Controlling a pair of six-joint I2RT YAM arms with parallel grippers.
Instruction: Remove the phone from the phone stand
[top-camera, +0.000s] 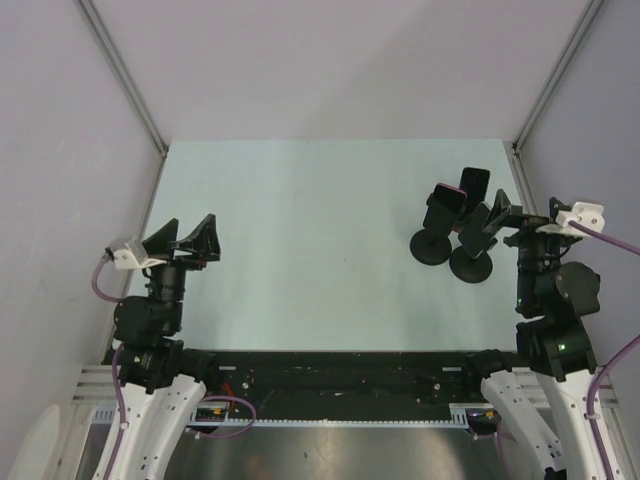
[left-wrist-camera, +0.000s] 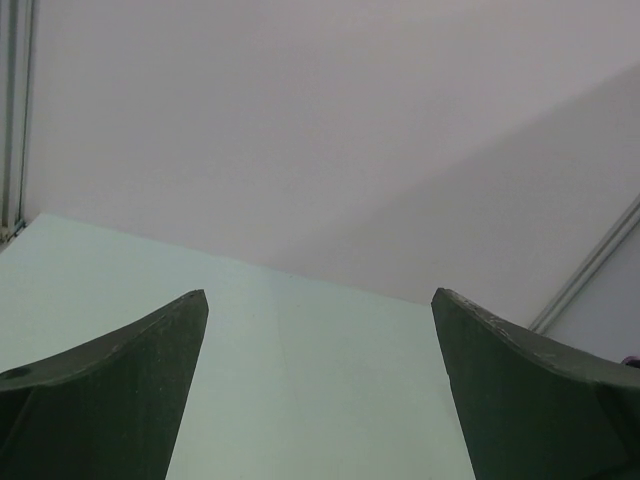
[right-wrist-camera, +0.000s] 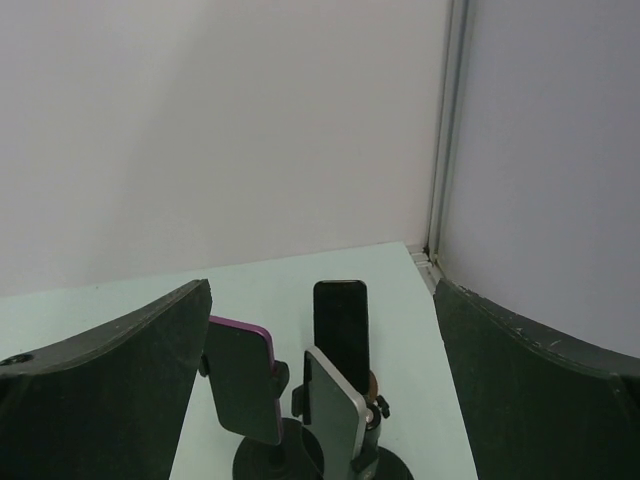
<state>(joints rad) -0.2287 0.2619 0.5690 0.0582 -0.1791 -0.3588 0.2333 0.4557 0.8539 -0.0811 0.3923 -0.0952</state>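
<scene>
The silver-edged phone's upper end (top-camera: 484, 207) (right-wrist-camera: 337, 372) stands free above its black stand, so I need to tip my right gripper to point down and bring it over that end.
Three phones stand at the right of the table. A purple-edged phone (right-wrist-camera: 240, 385) sits clamped in a black stand (top-camera: 432, 247). A silver-edged phone (right-wrist-camera: 337, 408) sits in a second black stand (top-camera: 471, 265). A black phone (right-wrist-camera: 340, 325) stands upright behind them; its support is hidden. In the top view they show as purple-edged (top-camera: 445, 207), silver-edged (top-camera: 478, 230) and black (top-camera: 475, 181). My right gripper (right-wrist-camera: 322, 290) is open and empty, just short of the phones, also in the top view (top-camera: 492, 218). My left gripper (left-wrist-camera: 320, 294) is open and empty at the near left (top-camera: 192, 222).
The pale green table (top-camera: 320, 240) is walled by grey panels at the back and sides, with metal corner posts (right-wrist-camera: 440, 130). The right wall stands close beside the stands and my right arm.
</scene>
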